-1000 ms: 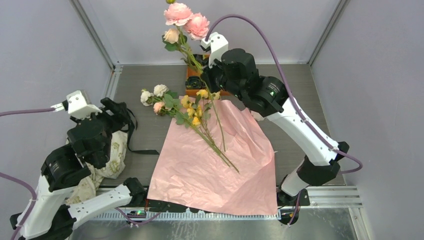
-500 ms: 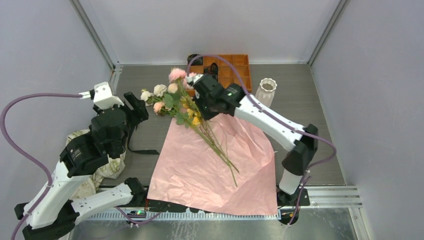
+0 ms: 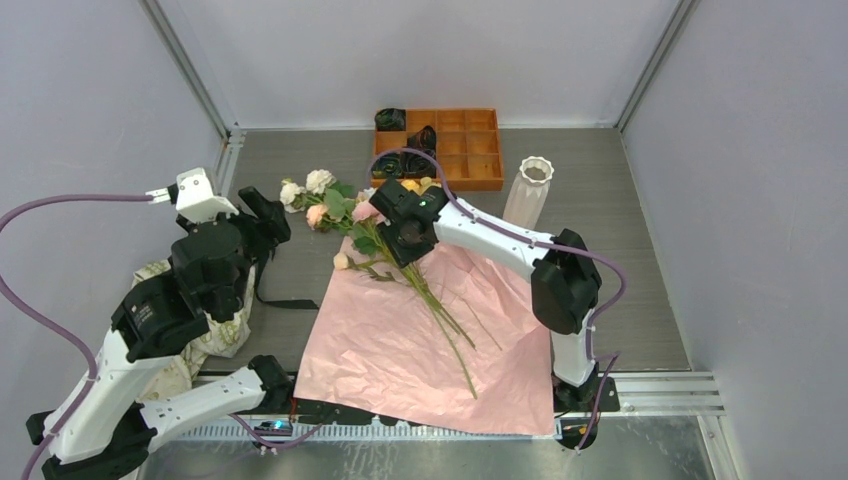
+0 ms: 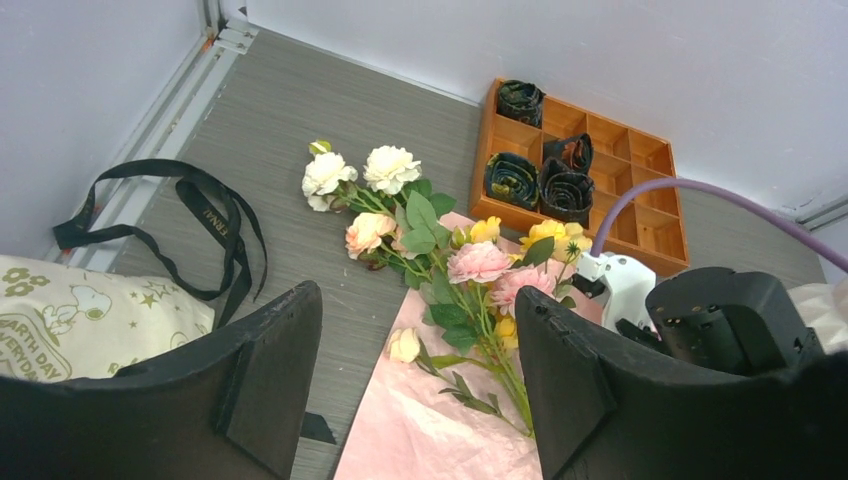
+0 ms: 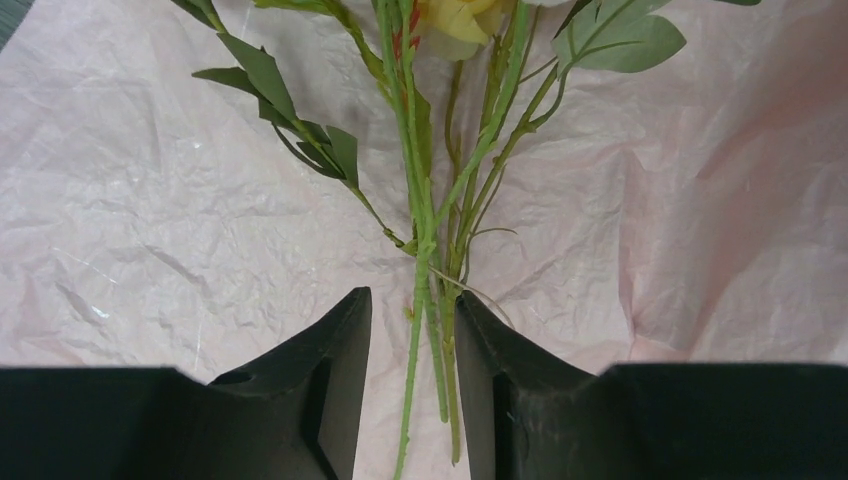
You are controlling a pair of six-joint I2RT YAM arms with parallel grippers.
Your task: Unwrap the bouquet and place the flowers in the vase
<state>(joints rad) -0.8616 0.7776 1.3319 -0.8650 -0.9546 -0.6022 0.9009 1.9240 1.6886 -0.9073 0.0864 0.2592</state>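
The bright green stems cross below my right gripper, so next it will lower with its fingers on either side of them and close where they bunch together.
The bouquet lies unwrapped. Its flowers rest loose across the spread pink paper, blooms toward the back left and stems running toward the front. My right gripper is low over the stems near the blooms. In the right wrist view its jaws stand apart around several green stems, with a gap left of them, so the right gripper is open. My left gripper hovers open left of the blooms, and in its own view the left gripper frames the flowers. The white ribbed vase stands upright at the back right.
An orange compartment tray with dark rolled rosettes sits at the back, also in the left wrist view. A black ribbon and crumpled beige patterned cloth lie at the left. Grey walls close in on three sides.
The right gripper came down from high at the back with pink roses, laid them on the paper with the others and opened its jaws. The left arm shifted slightly toward the flowers.
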